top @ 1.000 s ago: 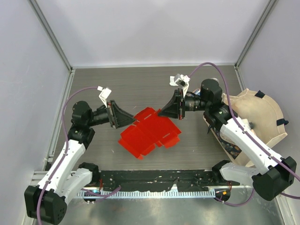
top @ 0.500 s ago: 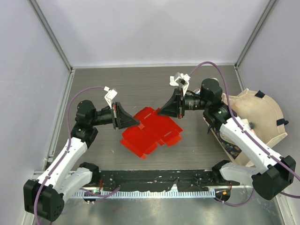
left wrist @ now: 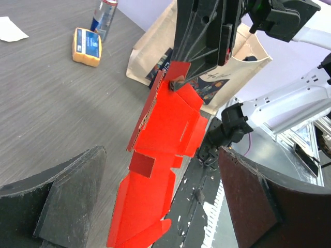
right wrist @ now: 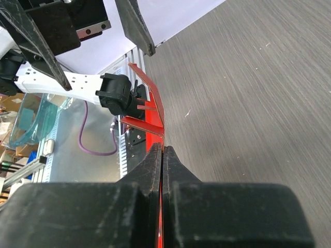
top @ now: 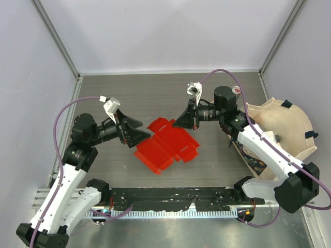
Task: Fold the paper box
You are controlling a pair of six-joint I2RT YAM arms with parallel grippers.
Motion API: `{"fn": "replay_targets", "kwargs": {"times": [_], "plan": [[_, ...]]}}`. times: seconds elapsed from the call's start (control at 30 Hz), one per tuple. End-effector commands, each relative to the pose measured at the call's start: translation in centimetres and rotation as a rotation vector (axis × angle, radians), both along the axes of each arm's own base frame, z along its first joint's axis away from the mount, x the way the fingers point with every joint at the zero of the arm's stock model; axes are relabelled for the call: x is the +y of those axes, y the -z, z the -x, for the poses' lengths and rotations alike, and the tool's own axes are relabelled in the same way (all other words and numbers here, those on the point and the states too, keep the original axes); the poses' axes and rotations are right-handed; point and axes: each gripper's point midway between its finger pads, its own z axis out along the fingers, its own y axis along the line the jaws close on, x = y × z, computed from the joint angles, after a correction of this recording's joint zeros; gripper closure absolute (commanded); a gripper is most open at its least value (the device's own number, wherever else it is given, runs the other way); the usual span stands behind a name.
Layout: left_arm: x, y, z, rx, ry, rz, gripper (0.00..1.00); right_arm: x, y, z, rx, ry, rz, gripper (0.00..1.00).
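Observation:
My right gripper will next lower the sheet's pinched far edge [top: 172, 124] [right wrist: 163, 139], turning its sideways fingers toward the tabletop, to let go of it, because that edge is still raised.
The red paper box [top: 165, 145] is an unfolded flat sheet with flaps, in the middle of the table. My right gripper [top: 177, 124] is shut on its far edge, and that edge is lifted a little. In the right wrist view the jaws [right wrist: 163, 151] pinch the red sheet edge-on, with red flaps [right wrist: 149, 95] beyond the tips. My left gripper [top: 140, 133] is open at the sheet's left edge. In the left wrist view the red box [left wrist: 168, 121] lies between my spread fingers [left wrist: 62, 201], and the gripper [left wrist: 161, 155] holds nothing.
A tan paper bag [top: 282, 132] lies at the right, also seen in the left wrist view [left wrist: 155, 49]. A yellow block [left wrist: 87, 46], a can [left wrist: 104, 14] and a white scrap [left wrist: 10, 28] lie on the far table. A black rail [top: 170, 196] runs along the near edge.
My left arm has drawn back to the left, its gripper still at the sheet's left edge. My right gripper has shifted slightly left, still holding the far edge.

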Motion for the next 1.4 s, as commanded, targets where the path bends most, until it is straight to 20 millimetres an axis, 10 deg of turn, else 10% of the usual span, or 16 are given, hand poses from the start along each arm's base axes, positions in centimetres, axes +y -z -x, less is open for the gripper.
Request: {"fn": "replay_targets", "kwargs": {"times": [0.0, 0.33, 0.6, 1.07, 1.37], "plan": [[0.1, -0.9, -1.6, -0.025, -0.058, -0.011, 0.07, 0.4, -2.1, 0.6, -0.043, -0.05, -0.053, 0.99], [-3.5, -0.8, -2.8, 0.036, 0.041, 0.009, 0.3, 1.0, -1.8, 1.3, -0.008, -0.095, -0.052, 0.99], [-3.6, -1.0, -3.5, 0.05, -0.005, 0.032, 1.0, 1.0, -0.6, 0.2, 0.012, -0.03, -0.017, 0.93], [-1.8, -0.9, -2.4, -0.002, -0.101, 0.053, 1.0, 0.6, 1.4, 1.1, 0.053, -0.024, -0.031, 0.8], [-1.5, -0.4, -3.3, 0.035, -0.156, 0.079, 0.97, -0.2, 2.5, -0.2, 0.021, 0.076, 0.036, 0.93]]}}
